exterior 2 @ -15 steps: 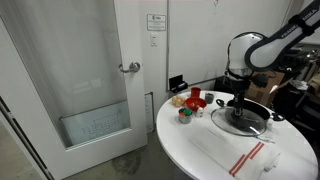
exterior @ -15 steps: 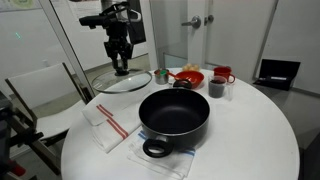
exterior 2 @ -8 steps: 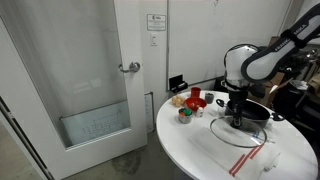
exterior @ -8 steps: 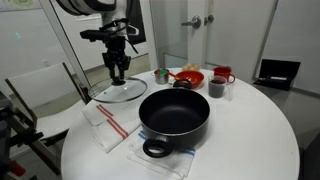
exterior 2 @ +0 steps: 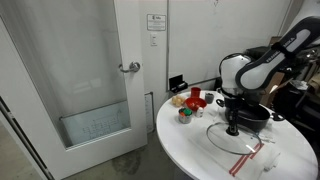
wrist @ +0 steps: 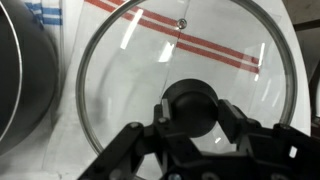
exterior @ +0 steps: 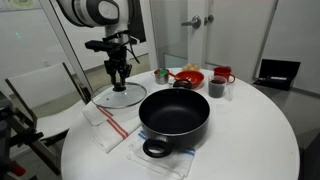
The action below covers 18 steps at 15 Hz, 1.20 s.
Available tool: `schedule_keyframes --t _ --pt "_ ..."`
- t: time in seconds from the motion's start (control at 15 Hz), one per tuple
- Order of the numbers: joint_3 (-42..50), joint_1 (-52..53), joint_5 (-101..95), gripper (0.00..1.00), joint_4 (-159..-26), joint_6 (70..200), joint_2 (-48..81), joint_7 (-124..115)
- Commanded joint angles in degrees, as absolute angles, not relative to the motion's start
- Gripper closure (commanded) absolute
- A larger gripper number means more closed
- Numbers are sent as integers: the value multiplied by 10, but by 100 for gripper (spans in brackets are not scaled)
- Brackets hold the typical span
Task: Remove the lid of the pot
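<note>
The glass is clear of the pot but still raised, so the robot's gripper will lower the lid onto the tabletop beside the black pot to release the lid's knob.
The black pot (exterior: 174,117) stands open on a cloth in the middle of the round white table; it also shows in an exterior view (exterior 2: 256,114) and at the left edge of the wrist view (wrist: 22,75). The glass lid (exterior: 120,97) with its metal rim is off the pot, low over or on the table beside it, partly above a striped towel; it also shows in an exterior view (exterior 2: 232,137). In the wrist view the lid (wrist: 130,60) fills the frame. My gripper (wrist: 192,108) is shut on the lid's dark knob, seen also in both exterior views (exterior: 119,82) (exterior 2: 233,126).
A white towel with red stripes (exterior: 105,122) lies near the table's edge. A red bowl (exterior: 188,76), a red mug (exterior: 223,75), a dark mug (exterior: 216,88) and a small steel cup with something green in it stand at the back. A chair (exterior: 40,90) stands beside the table.
My gripper has carried the lid down and away from the pot, lowering it toward the table over the striped towel.
</note>
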<state>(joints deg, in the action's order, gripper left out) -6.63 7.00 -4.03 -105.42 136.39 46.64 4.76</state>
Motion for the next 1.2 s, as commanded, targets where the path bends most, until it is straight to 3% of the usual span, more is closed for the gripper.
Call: schedule_keyframes --t 0.0,1.07,1.13 --pt "-64 71 -46 76 -1032 1391 497 64" --pt "-21 133 -112 76 -1034 1482 553 38" --pt "-22 132 -111 65 -1036 1482 551 38"
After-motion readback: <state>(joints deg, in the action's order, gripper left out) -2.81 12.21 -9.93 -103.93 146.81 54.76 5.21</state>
